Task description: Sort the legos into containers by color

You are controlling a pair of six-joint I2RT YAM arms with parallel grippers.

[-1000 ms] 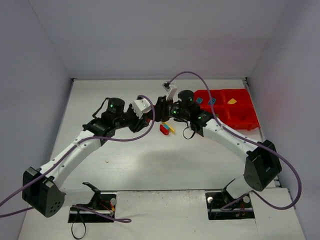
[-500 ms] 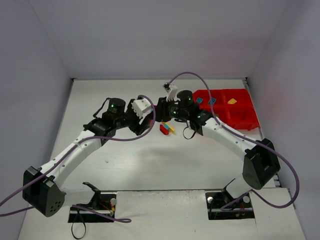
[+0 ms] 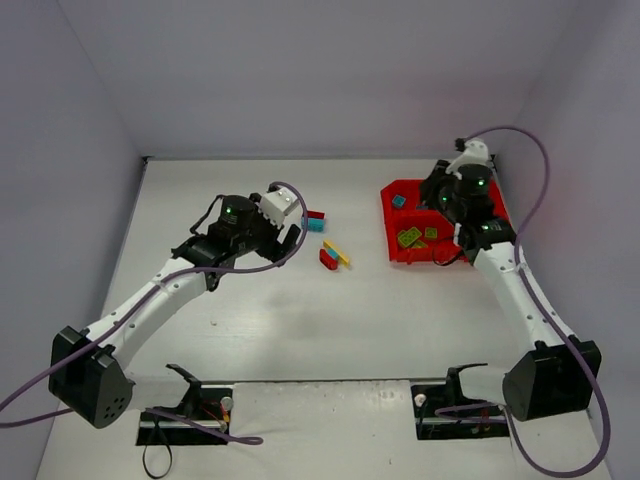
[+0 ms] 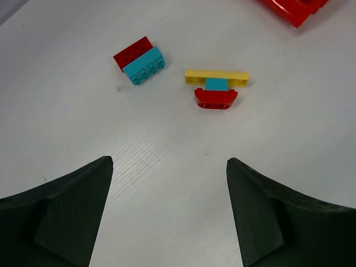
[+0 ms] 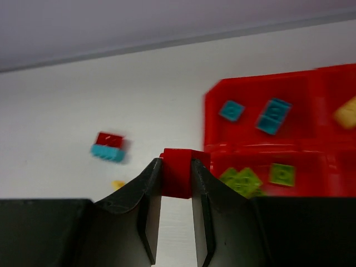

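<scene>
Next, my right gripper moves past the lime green legos and down over the red tray's near section [image 5: 344,178] beside them and releases the red lego [image 5: 178,172], because other containers hold other colors.
My left gripper [image 4: 169,162] stands open over bare table with nothing between its fingers. Ahead of it lie a red and cyan lego pair [image 4: 139,60] and a small stack: a yellow bar [image 4: 217,75] on a cyan piece [image 4: 216,84] on a red curved piece [image 4: 216,98]. My right gripper [image 5: 177,164] is shut on a red lego [image 5: 178,172], hovering at the left edge of the red tray [image 5: 261,149]. Its containers hold two cyan legos [image 5: 231,110], a yellow one [image 5: 347,114] and lime green ones [image 5: 242,181]. The right arm hides much of the tray [image 3: 392,245] from above.
The pair [image 3: 315,220] and the stack [image 3: 333,255] sit mid-table between the arms. The left arm [image 3: 170,285] reaches in diagonally from the near left. Walls close the table at the back and on both sides.
My right arm swung from the table's middle over to the tray, carrying the red lego. My left gripper went from shut to open, and the red and cyan pair now shows in front of it.
</scene>
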